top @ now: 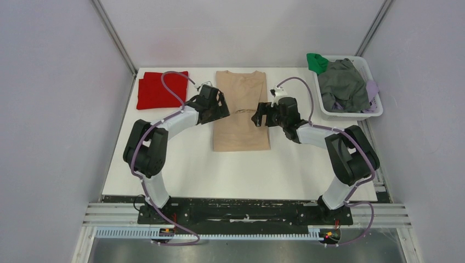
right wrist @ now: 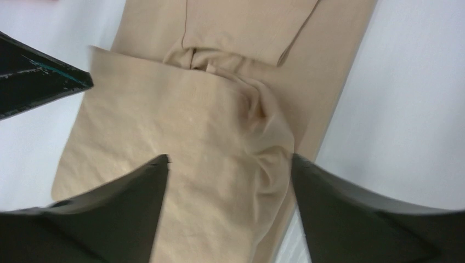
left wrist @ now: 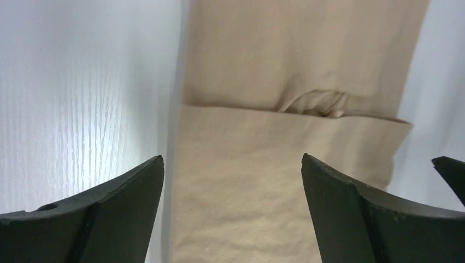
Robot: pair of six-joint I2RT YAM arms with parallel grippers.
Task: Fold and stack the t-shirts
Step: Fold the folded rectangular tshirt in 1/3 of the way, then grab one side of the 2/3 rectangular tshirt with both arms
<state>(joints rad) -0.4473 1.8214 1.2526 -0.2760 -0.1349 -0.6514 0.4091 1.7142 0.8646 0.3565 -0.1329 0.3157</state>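
The beige shirt's edge is the path my open right gripper needs to follow back from mid-strip, then it needs to go down onto the shirt's near corner on the basket side.
The beige t-shirt [top: 241, 109] lies flat in the middle of the table as a long narrow strip, sleeves folded in, a crease across its middle. It fills the left wrist view [left wrist: 274, 164] and the right wrist view [right wrist: 208, 126]. The red t-shirt [top: 160, 89] lies folded as a rectangle at the back left. My left gripper [top: 224, 108] is open over the beige shirt's left edge, jaws wide apart with nothing between them. My right gripper [top: 256, 116] is open over the shirt's right edge, jaws wide apart above a bunched fold.
A white basket [top: 362, 114] at the back right holds a grey garment [top: 342, 87], a green one [top: 316, 62] and a lilac one [top: 373, 89]. Grey walls stand close on both sides. The white table [top: 241, 170] runs to the arm bases.
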